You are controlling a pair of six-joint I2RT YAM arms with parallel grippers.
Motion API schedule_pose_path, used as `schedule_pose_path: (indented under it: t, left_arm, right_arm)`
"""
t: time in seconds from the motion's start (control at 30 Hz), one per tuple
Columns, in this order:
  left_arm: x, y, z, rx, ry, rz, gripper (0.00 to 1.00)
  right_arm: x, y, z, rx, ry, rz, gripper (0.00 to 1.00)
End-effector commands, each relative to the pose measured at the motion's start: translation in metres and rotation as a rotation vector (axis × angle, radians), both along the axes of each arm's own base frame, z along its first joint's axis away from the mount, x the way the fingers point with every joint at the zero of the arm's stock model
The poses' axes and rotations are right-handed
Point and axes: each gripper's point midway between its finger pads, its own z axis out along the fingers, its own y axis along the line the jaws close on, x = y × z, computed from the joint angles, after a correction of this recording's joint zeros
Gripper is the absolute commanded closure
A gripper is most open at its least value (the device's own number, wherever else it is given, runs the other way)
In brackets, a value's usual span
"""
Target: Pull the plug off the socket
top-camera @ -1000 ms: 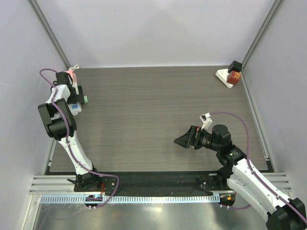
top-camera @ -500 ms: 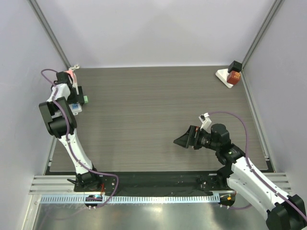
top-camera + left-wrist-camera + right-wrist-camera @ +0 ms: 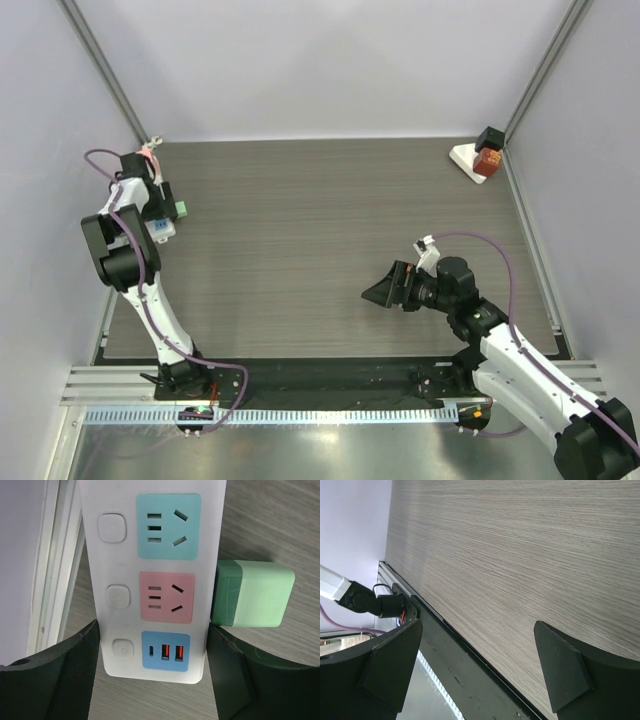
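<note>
My left gripper holds the power strip [image 3: 160,229] and should next bring it to the open tabletop on its right in the top view, slightly back and clear of the wall, then let go of it.
A white power strip [image 3: 150,540] lies at the table's far left edge, with a teal socket, a pink socket and a blue USB panel. A green plug [image 3: 252,595] sits tight against its right side. My left gripper [image 3: 151,630] straddles the strip's USB end, with both fingers pressed against its sides. In the top view the left gripper [image 3: 155,205] is over the strip [image 3: 160,229], with the green plug [image 3: 181,207] beside it. My right gripper [image 3: 378,293] hangs open and empty over the table's near right part, also seen in the right wrist view [image 3: 478,625].
A red and black block on a white base [image 3: 481,158] stands in the far right corner. A metal rail [image 3: 60,555] and a wall run close along the strip's left side. The black base rail [image 3: 470,680] borders the table's near edge.
My left gripper has shifted slightly, and the strip and green plug show a little more beside it. The right arm has barely moved.
</note>
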Motion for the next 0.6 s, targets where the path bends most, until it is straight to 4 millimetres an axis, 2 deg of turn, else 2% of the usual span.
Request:
schedule_pose_path:
  t: [0.0,0.17,0.2,0.23,0.3,0.33,0.53,0.57]
  left_arm:
    - [-0.034,-0.018,-0.003,-0.061,0.077,0.095,0.71]
    - [-0.062,-0.031,-0.01,-0.083,0.125,0.136,0.97]
    - [-0.064,-0.035,-0.01,-0.089,0.124,0.147,1.0]
    - [-0.072,-0.039,-0.015,-0.099,0.14,0.148,1.0]
    - [-0.076,-0.049,-0.012,-0.106,0.124,0.154,1.0]
    - [-0.082,-0.055,-0.015,-0.114,0.138,0.153,1.0]
    - [-0.086,-0.113,-0.004,-0.139,0.13,0.076,1.0]
    - [-0.089,-0.13,-0.002,-0.156,0.123,0.062,1.0]
  right_arm:
    - [0.012,0.004,0.013,0.003,-0.021,-0.013,0.0]
    - [0.022,0.004,0.012,-0.013,-0.03,-0.035,0.01]
    - [0.024,0.004,0.01,-0.014,-0.025,-0.044,0.01]
    - [0.026,0.004,0.009,-0.014,-0.026,-0.049,0.01]
    - [0.029,0.004,0.004,-0.024,-0.011,-0.06,0.01]
    - [0.033,0.006,0.011,-0.008,-0.036,-0.058,0.02]
    - [0.048,0.017,0.01,-0.001,-0.032,-0.044,0.03]
    - [0.05,0.021,0.013,0.004,-0.037,-0.037,0.04]
